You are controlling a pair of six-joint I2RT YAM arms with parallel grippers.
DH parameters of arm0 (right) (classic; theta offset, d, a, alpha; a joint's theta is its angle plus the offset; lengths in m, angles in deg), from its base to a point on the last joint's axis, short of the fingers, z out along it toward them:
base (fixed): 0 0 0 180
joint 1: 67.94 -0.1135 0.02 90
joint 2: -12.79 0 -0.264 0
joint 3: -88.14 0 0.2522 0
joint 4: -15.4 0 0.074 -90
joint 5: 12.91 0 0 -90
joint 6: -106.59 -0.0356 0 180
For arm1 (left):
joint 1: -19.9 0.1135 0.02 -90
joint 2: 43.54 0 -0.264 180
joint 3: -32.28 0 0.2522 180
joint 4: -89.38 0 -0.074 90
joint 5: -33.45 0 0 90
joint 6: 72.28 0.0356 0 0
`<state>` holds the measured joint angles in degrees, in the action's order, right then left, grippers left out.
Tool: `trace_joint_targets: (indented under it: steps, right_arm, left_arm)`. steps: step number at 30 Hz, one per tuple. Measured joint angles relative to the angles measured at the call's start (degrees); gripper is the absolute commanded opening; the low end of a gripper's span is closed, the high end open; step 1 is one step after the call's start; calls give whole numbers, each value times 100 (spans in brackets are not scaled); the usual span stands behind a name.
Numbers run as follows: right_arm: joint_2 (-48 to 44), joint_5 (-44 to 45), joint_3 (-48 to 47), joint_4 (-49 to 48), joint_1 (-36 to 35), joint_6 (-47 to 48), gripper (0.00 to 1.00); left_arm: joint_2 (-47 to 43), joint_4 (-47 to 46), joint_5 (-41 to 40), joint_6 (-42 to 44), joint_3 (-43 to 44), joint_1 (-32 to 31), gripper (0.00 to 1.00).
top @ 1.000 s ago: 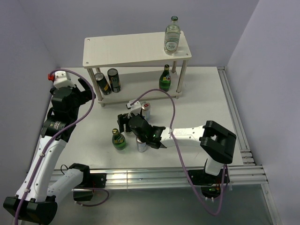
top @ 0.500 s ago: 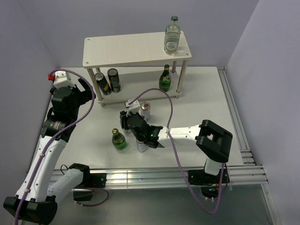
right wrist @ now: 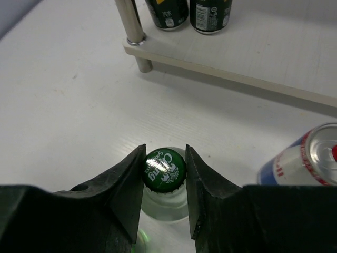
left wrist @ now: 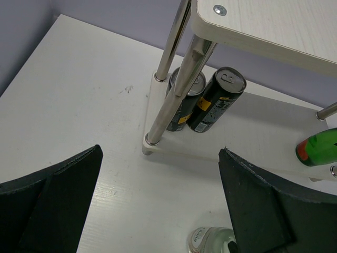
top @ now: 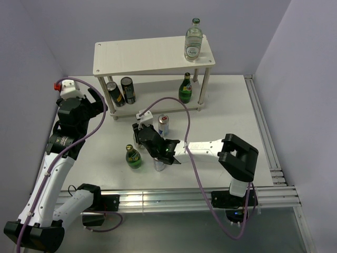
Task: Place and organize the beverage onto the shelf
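The right gripper moves up and outward next to let go beside the matching clear bottle, as the mostly empty top board point(top: 175, 54) is above and outward of the gripper.
My right gripper point(right wrist: 164, 171) is shut on the green cap point(right wrist: 164, 168) of a clear glass bottle point(top: 159, 165), which is being lifted off the table; its fingers point(right wrist: 130, 182) press the cap from both sides. In the top view the right gripper point(top: 158, 154) sits over that bottle. A green bottle point(top: 133, 156) stands just in front of it, and a silver-blue can point(top: 164, 125) point(right wrist: 303, 158) to its right. The light-wood shelf point(top: 142, 55) holds a clear bottle point(top: 193, 39) on its top board and a green bottle point(top: 185, 88) on its lower board. My left gripper point(top: 97, 103) point(left wrist: 160, 200) hangs open by the shelf's left end.
Two dark cans point(top: 121, 91) point(left wrist: 202, 103) stand at the left of the shelf's lower board point(right wrist: 247, 58), behind a metal leg point(left wrist: 171, 89). The right arm's cable point(top: 181, 105) loops above the table. An aluminium rail point(top: 263, 137) runs along the table's right edge.
The right gripper has shut on the clear bottle's green cap, and that arm has shifted slightly left. The left arm and the other drinks have not moved.
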<state>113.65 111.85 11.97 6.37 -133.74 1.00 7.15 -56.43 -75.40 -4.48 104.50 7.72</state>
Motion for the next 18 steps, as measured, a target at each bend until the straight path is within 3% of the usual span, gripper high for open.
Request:
trace_joint_targets:
  steps: [8, 18]
  right_arm:
    - [-557, 407, -566, 1270, 0, 719, 0]
    - [-1069, 640, -2942, 1478, 238, 1875, 0]
  left_arm:
    - [-81, -2, 7, 0, 0, 28, 99]
    - [-114, 0, 11, 0, 0, 50, 99]
